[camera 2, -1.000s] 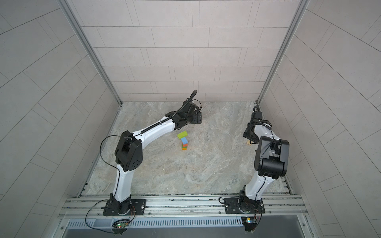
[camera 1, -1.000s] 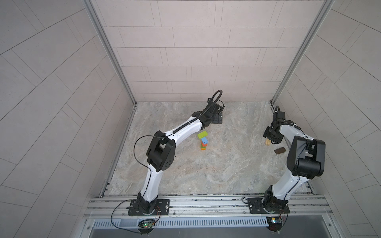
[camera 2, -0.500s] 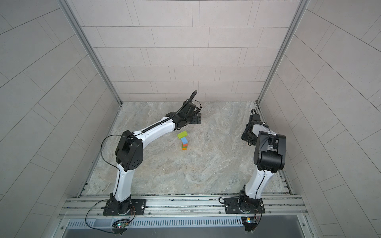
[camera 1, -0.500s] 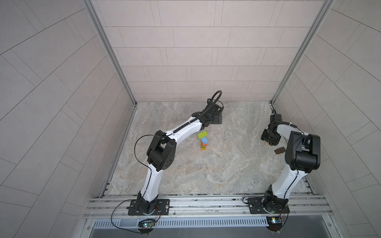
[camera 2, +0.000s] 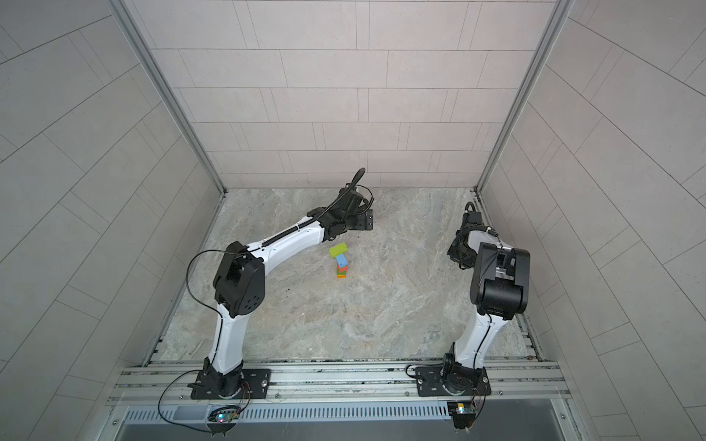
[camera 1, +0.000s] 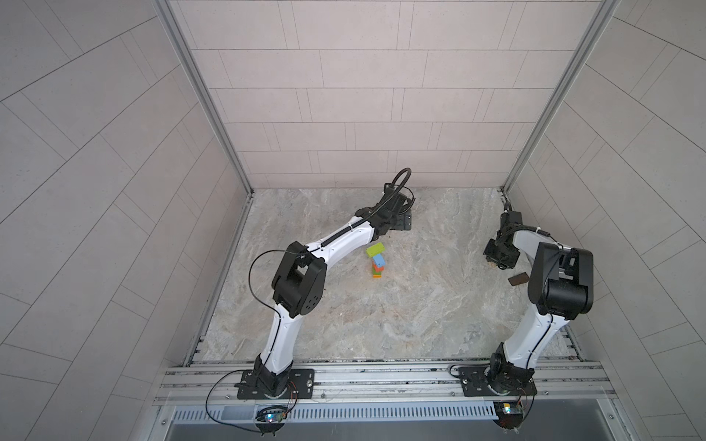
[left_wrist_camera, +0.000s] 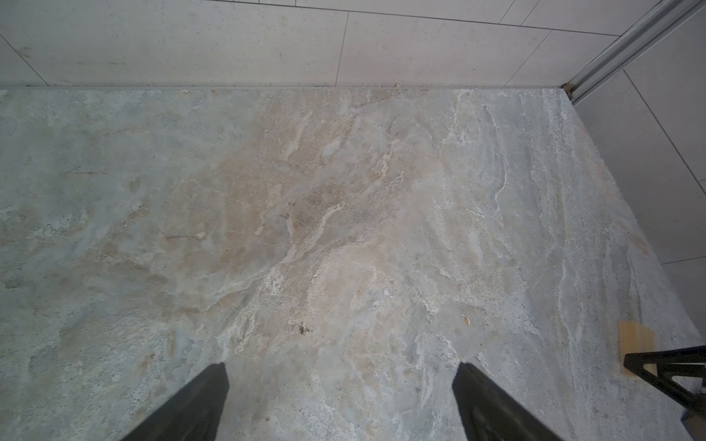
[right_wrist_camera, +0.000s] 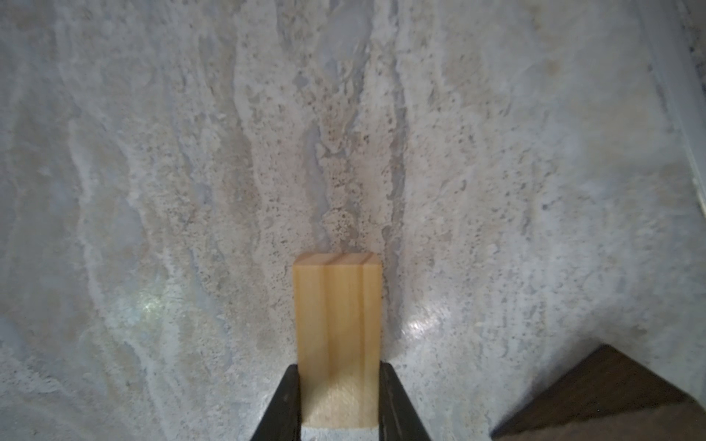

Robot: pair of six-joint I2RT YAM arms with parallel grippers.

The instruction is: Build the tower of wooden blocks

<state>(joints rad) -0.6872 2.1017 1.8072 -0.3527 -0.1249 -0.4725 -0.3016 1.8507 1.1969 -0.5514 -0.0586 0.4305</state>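
My right gripper will next bring the tan wood block toward the tower (camera 1: 377,263) and release it low on the clear bare floor between gripper and tower.
The tower (camera 1: 377,263) (camera 2: 340,261) stands mid-floor in both top views: a lime brick (camera 1: 375,250) lies askew on top, over blue, orange and green blocks. My left gripper (camera 1: 402,221) (left_wrist_camera: 340,372) hangs open behind the tower, with only bare floor between its fingers. At the right wall my right gripper (camera 1: 499,262) (right_wrist_camera: 340,367) is shut on a tan wood block (right_wrist_camera: 338,324) that lies low on the floor, a finger against each long side. A dark brown block (camera 1: 518,280) (right_wrist_camera: 596,397) lies just beside it.
The marble floor (camera 1: 420,305) is walled by tiled panels at the back and on both sides. The right arm's elbow (camera 1: 561,282) looms over the floor's right edge. A metal rail (camera 1: 382,374) with both arm bases runs along the front.
My right gripper has dropped onto the tan block and closed its fingers against it. The left arm and the tower have not moved.
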